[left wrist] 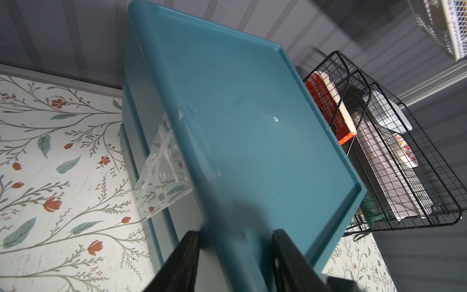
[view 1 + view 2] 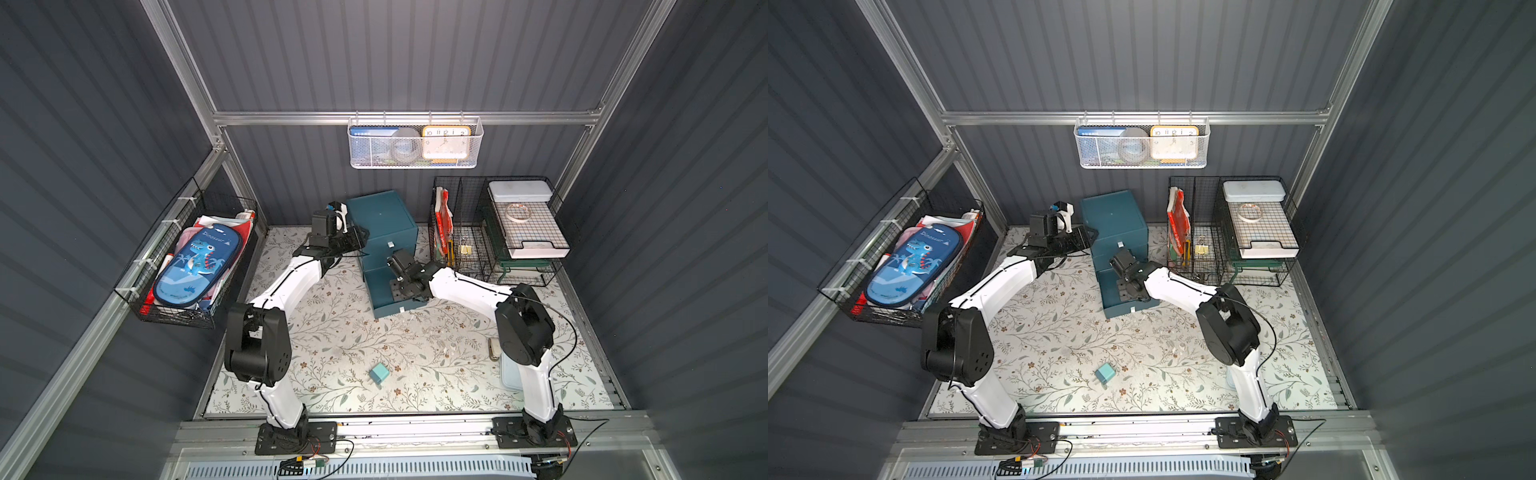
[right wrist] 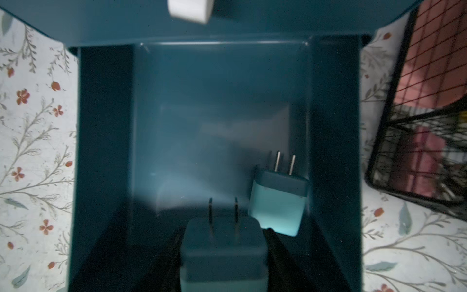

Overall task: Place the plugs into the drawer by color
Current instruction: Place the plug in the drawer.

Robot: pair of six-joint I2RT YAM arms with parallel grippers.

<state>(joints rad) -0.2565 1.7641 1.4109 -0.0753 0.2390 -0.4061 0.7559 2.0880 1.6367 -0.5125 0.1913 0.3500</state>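
Observation:
The robot's right gripper should next bring the plug down to the bottom of the open drawer and let go of it.
The dark teal drawer cabinet (image 2: 382, 220) (image 2: 1115, 216) stands at the back, with a lower drawer (image 2: 380, 293) pulled out toward the front. My right gripper (image 3: 223, 252) (image 2: 398, 282) hangs over that open drawer, shut on a mint green plug (image 3: 223, 242) with its prongs pointing away. A second mint green plug (image 3: 276, 204) lies on the drawer floor (image 3: 202, 126). Another mint green plug (image 2: 379, 372) (image 2: 1105, 372) lies on the table near the front. My left gripper (image 1: 237, 235) (image 2: 359, 239) clamps the cabinet's upper left edge (image 1: 227, 177).
Black wire organizers (image 2: 498, 232) stand right of the cabinet. A black wall basket (image 2: 191, 266) with a blue pencil case hangs at the left, a white mesh basket (image 2: 415, 143) on the back wall. A beige stapler-like object (image 2: 493, 349) lies by the right arm. Clear tape (image 1: 164, 161) hangs off the cabinet.

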